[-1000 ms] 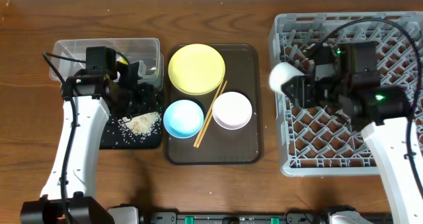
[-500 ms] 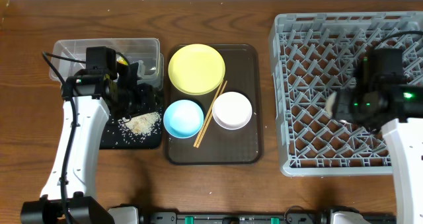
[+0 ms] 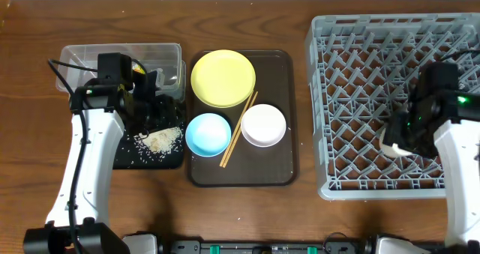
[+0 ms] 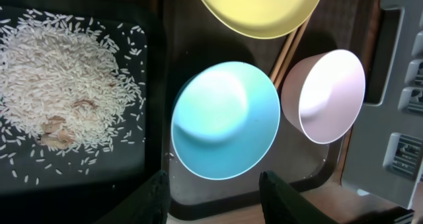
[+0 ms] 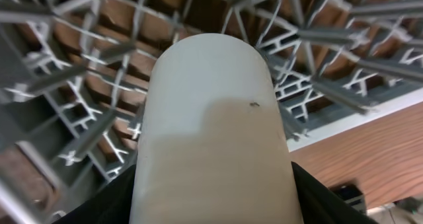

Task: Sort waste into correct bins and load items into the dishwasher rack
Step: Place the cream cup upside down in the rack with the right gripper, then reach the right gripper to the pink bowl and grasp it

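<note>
I will lower the small pale cup (image 5: 211,118) a little with my right gripper and release it there next, since it is already low among the rack's near wires.
My right gripper (image 3: 397,140) is shut on the small pale cup (image 5: 211,118) and holds it low over the front right part of the grey dishwasher rack (image 3: 352,52). My left gripper (image 3: 154,97) is open and empty, above the black tray (image 3: 127,155) that holds the white rice scraps (image 3: 162,138). The left wrist view shows the rice (image 4: 59,78), the light blue bowl (image 4: 225,118), the white bowl (image 4: 324,95) and the yellow plate (image 4: 258,9). The chopsticks (image 3: 238,129) lie between the bowls. The yellow wrapper is in the clear tub.
The plate (image 3: 223,77), the blue bowl (image 3: 208,133) and the white bowl (image 3: 263,124) sit on the dark brown serving tray (image 3: 281,171). The clear tub (image 3: 82,55) stands behind the black tray, partly under my left arm. The rack's pegs (image 5: 79,78) surround the cup.
My right gripper has carried the cup from the rack's left edge to its front right part and lowered it among the pegs. The left arm has not moved.
</note>
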Robot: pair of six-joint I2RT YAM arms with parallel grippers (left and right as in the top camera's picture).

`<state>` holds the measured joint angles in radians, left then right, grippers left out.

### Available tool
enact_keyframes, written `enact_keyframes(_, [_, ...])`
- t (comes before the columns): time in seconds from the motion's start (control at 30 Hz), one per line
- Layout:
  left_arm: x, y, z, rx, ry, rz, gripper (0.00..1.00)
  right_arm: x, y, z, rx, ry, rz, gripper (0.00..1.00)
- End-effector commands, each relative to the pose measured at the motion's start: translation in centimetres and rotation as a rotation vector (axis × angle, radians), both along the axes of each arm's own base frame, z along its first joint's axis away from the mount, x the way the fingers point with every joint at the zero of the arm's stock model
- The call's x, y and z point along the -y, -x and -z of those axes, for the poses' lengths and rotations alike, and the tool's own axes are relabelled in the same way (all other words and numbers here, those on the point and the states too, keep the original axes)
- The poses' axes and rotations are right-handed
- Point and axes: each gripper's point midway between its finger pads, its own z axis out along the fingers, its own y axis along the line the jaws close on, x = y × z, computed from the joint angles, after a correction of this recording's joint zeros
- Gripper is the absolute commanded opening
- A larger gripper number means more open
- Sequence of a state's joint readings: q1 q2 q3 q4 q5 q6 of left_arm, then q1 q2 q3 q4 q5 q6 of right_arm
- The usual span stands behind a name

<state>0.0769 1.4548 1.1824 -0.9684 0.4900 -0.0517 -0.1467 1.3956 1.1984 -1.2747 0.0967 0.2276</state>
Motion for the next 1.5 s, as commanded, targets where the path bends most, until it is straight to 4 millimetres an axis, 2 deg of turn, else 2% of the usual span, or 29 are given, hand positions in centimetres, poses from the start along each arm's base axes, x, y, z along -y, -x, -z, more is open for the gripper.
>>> enact_keyframes(0.0, [-0.2, -0.2, -0.5, 0.018, -0.012, 0.004, 0.47, -0.1, 0.6, 1.4, -0.026, -0.013, 0.019, 0.01])
enact_keyframes(0.17, [-0.2, -0.2, -0.5, 0.018, -0.012, 0.004, 0.47, -0.1, 0.4, 2.4, -0.018, -0.011, 0.023, 0.03])
enact_keyframes(0.23, [-0.2, -0.2, -0.5, 0.018, -0.012, 0.004, 0.47, -0.1, 0.4, 2.5, -0.015, -0.011, 0.023, 0.35])
enact_keyframes(0.27, [-0.2, -0.2, -0.5, 0.017, -0.012, 0.004, 0.47, -0.1, 0.3, 2.5, -0.013, -0.011, 0.022, 0.47])
enact_keyframes(0.4, [-0.2, -0.2, -0.5, 0.017, -0.012, 0.004, 0.47, -0.1, 0.3, 2.5, -0.013, -0.011, 0.022, 0.74])
enact_keyframes(0.47, [-0.2, -0.2, -0.5, 0.017, -0.012, 0.004, 0.47, -0.1, 0.3, 2.5, -0.012, -0.011, 0.022, 0.82])
enact_keyframes(0.8, [-0.2, -0.2, -0.5, 0.017, -0.012, 0.004, 0.47, -0.1, 0.2, 2.5, -0.008, -0.012, 0.022, 0.83])
enact_keyframes(0.9, [-0.2, -0.2, -0.5, 0.017, -0.012, 0.004, 0.47, -0.5, 0.0, 2.5, 0.001, -0.038, 0.018, 0.87])
enact_keyframes(1.03, [-0.2, -0.2, -0.5, 0.017, -0.012, 0.004, 0.47, -1.5, -1.2, 2.1, 0.055, -0.094, -0.001, 0.84])
enact_keyframes(1.1, [-0.2, -0.2, -0.5, 0.017, -0.012, 0.004, 0.47, -2.9, -3.1, 0.5, 0.137, -0.163, -0.072, 0.8])
enact_keyframes(1.17, [-0.2, -0.2, -0.5, 0.017, -0.013, 0.004, 0.47, -4.6, -5.1, -2.0, 0.235, -0.229, -0.149, 0.79])
enact_keyframes(1.23, [-0.2, -0.2, -0.5, 0.017, -0.012, 0.004, 0.47, -6.9, -7.4, -5.1, 0.353, -0.297, -0.259, 0.8])
enact_keyframes(1.33, [-0.3, -0.2, -0.4, 0.018, -0.017, 0.003, 0.47, -10.8, -9.7, -8.9, 0.502, -0.378, -0.41, 0.83])
enact_keyframes(1.4, [-0.4, -0.2, -0.4, 0.016, -0.026, 0.001, 0.48, -13.3, -10.5, -10.2, 0.564, -0.4, -0.5, 0.83])
enact_keyframes(1.47, [-0.6, -0.2, -0.3, 0.015, -0.034, -0.002, 0.48, -16.0, -10.8, -10.5, 0.59, -0.41, -0.581, 0.84])
